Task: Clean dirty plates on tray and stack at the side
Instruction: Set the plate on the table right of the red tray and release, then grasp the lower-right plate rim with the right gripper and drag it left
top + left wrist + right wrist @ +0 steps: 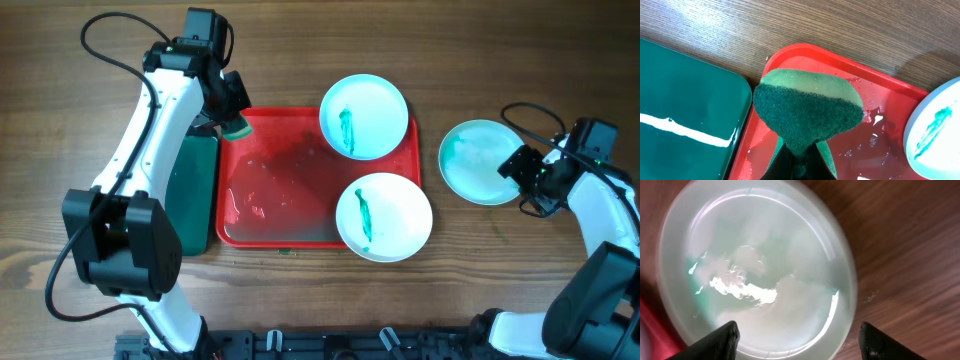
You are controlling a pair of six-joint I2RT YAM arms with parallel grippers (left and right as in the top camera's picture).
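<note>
I will next move my right gripper back past the wet plate and onto the near plate's overhanging rim (429,218), because that is to its left in the overhead view.
Two white plates with teal streaks rest on the right side of the red tray (270,190): one at the far corner (363,116), one at the near corner (384,217). A third plate (483,162), wet and smeared pale teal, lies on the table to the tray's right. My right gripper (520,168) hovers at that plate's right edge; in the right wrist view its fingers (715,342) stand wide apart over the plate (755,270), open and holding nothing. My left gripper (800,162) is shut on a green sponge (807,107) over the tray's far left corner (900,145).
A dark green tray (195,190) lies against the red tray's left side. The red tray's floor is wet, with droplets and puddles. Cables trail near both arms. Bare wooden table surrounds the trays.
</note>
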